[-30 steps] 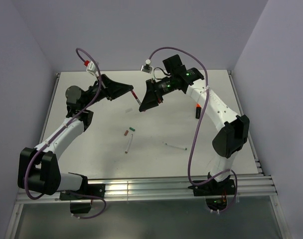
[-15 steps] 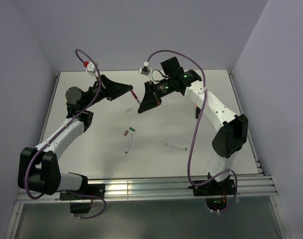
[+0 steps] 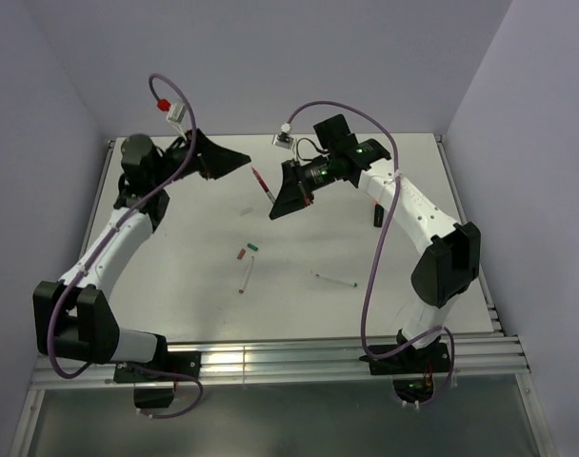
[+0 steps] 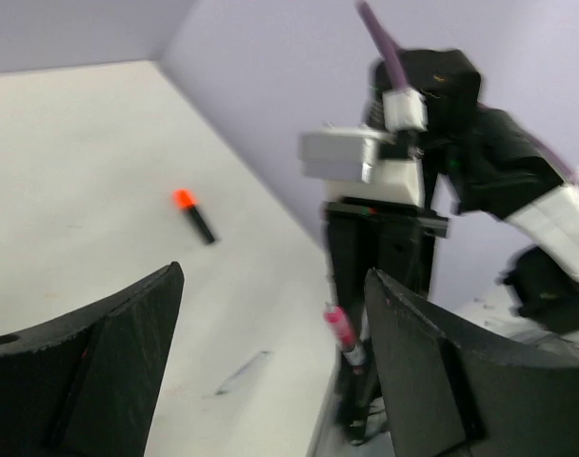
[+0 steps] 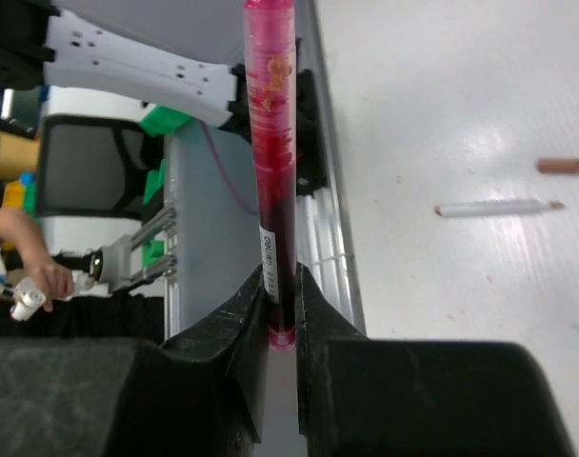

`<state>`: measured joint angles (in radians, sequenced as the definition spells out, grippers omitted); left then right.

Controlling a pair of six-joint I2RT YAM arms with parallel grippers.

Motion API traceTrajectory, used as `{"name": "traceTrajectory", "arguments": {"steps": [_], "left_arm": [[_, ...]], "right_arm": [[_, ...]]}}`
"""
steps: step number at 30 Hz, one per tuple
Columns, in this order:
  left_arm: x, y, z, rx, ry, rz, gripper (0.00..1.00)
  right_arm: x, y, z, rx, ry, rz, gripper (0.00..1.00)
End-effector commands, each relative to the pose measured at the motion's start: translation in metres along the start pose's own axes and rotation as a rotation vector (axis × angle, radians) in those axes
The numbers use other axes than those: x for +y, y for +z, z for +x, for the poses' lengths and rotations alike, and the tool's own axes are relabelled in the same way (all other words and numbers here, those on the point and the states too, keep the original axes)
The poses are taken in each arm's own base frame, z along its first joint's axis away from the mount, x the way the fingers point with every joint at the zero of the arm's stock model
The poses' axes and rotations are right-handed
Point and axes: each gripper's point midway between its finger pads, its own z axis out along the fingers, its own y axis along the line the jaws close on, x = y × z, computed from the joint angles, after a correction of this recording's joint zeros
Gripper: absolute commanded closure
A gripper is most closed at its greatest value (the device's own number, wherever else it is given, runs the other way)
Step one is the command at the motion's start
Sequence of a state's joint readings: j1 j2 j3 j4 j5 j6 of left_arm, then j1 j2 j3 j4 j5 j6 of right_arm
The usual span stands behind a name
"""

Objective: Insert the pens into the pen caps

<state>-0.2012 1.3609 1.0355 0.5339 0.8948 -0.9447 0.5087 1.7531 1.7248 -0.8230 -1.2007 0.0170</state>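
Observation:
I need to tilt my open left gripper downward, lower it around the small clear cap and close, because the cap still lies loose on the tabletop below.
The thin dark red pen stands up from my right gripper, which is shut on its lower end. My left gripper hangs open just left of the pen's upper end, not touching it. On the table lie a brownish-red cap, a green cap, and two white pens. The black marker with its orange tip lies farther right, partly hidden behind my right arm in the top view.
Grey walls close in the table at the back and sides. A metal rail runs along the near edge by the arm bases.
My left gripper has opened and drawn back up and to the left, away from the red pen. My right gripper keeps the pen and has shifted slightly right.

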Motion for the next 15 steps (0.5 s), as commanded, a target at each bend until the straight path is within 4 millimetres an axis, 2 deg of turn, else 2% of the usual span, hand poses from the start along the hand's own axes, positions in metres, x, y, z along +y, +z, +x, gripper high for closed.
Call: {"name": "traceTrajectory", "arguments": {"steps": [1,2,3,4,8,10,11,12,13,14,15], "left_arm": [[0.042,-0.010,-0.009,0.150,0.183,-0.208,0.18],[0.050,-0.011,-0.010,0.179,0.215,-0.244,0.17],[0.067,-0.008,-0.023,0.190,0.323,-0.298,0.16],[0.078,-0.010,-0.022,0.218,0.339,-0.333,0.17],[0.130,-0.013,-0.007,0.359,0.380,-0.435,0.19],[0.149,-0.010,-0.003,0.438,0.449,-0.465,0.19],[0.157,-0.012,-0.010,0.471,0.463,-0.525,0.18],[0.181,-0.008,0.003,0.534,0.478,-0.555,0.19],[0.189,-0.006,0.006,0.566,0.496,-0.563,0.19],[0.193,-0.002,0.000,0.579,0.528,-0.579,0.19],[0.207,-0.001,0.017,0.650,0.515,-0.580,0.20]], "right_arm": [[-0.009,-0.028,-0.008,-0.074,-0.076,0.128,1.00],[-0.016,-0.034,-0.007,-0.082,-0.067,0.156,1.00],[-0.025,-0.040,-0.007,-0.093,-0.058,0.202,1.00],[-0.035,-0.051,-0.007,-0.115,-0.040,0.242,1.00],[-0.060,-0.075,0.004,-0.145,0.003,0.367,1.00],[-0.067,-0.084,0.011,-0.152,0.011,0.425,1.00],[-0.070,-0.089,0.012,-0.159,0.013,0.443,1.00],[-0.070,-0.093,0.012,-0.164,0.011,0.455,1.00],[-0.068,-0.096,0.013,-0.171,0.005,0.466,1.00],[-0.069,-0.101,0.013,-0.178,0.003,0.478,1.00],[-0.069,-0.104,0.014,-0.183,-0.001,0.488,1.00]]}}
